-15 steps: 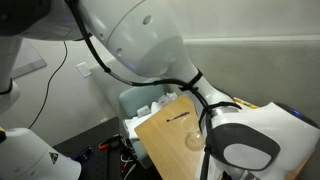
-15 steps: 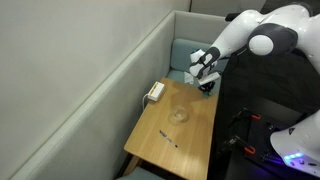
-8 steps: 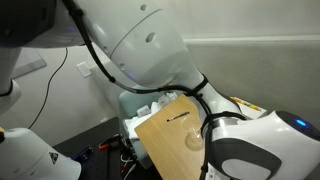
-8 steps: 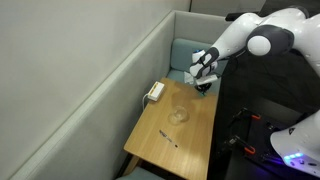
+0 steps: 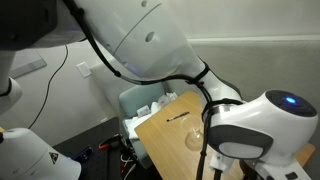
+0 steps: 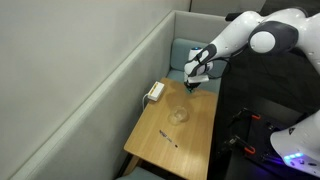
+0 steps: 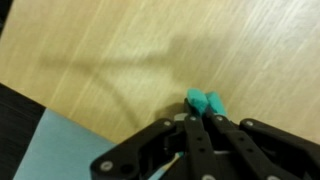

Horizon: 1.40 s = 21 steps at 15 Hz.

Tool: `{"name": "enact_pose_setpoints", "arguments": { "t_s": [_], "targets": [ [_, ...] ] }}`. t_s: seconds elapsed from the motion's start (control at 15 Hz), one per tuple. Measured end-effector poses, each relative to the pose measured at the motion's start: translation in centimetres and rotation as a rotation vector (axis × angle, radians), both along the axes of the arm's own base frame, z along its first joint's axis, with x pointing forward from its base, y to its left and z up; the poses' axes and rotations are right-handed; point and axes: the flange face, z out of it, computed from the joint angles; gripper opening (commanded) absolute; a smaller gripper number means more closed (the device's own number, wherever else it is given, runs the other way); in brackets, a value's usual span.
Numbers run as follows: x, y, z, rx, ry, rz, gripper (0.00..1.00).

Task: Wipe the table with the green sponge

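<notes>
The gripper will next move low across the table's far end toward the white and yellow box, because the empty wood beside the box has room for the green sponge [image 7: 205,102].
The table [image 6: 190,125] is a light tan wood-grain top, seen in both exterior views [image 5: 170,130] and filling the wrist view [image 7: 150,50]. My gripper [image 6: 192,85] hangs over the table's far end, near the pale blue-green chair. In the wrist view the gripper [image 7: 203,108] is shut on the green sponge [image 7: 205,102], whose folded teal edge sticks out past the fingertips, just above the wood. The sponge shows as a small teal patch at the gripper's fingertips in the second exterior view.
A white and yellow box [image 6: 154,92] lies at the table's wall-side edge. A clear glass [image 6: 179,115] stands mid-table, also seen in an exterior view [image 5: 194,141]. A dark pen [image 6: 166,136] lies nearer the front. The chair [image 6: 185,55] stands past the far end.
My gripper has moved a little toward the wall side along the table's far end, still holding the sponge. The arm has shifted only a little in the exterior views.
</notes>
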Motion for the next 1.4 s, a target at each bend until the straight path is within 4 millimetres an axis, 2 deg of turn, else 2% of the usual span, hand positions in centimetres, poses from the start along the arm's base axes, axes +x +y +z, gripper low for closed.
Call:
{"name": "enact_pose_setpoints", "arguments": {
  "t_s": [0.2,0.47,0.53,0.67,0.87,1.2,1.4],
  "targets": [
    [2.7,2.8,0.9,0.012,-0.08,0.041,0.02],
    [5.1,5.6,3.0,0.028,-0.142,0.139,0.02],
    [5.6,6.0,3.6,0.024,-0.161,0.17,0.32],
    [6.4,6.8,4.2,0.024,-0.197,0.224,0.39],
    [6.8,7.4,4.4,0.028,-0.215,0.261,0.62],
    [7.2,7.3,5.3,0.029,-0.235,0.291,0.98],
    [7.5,7.3,6.2,0.028,-0.248,0.294,1.0]
  ]
}}
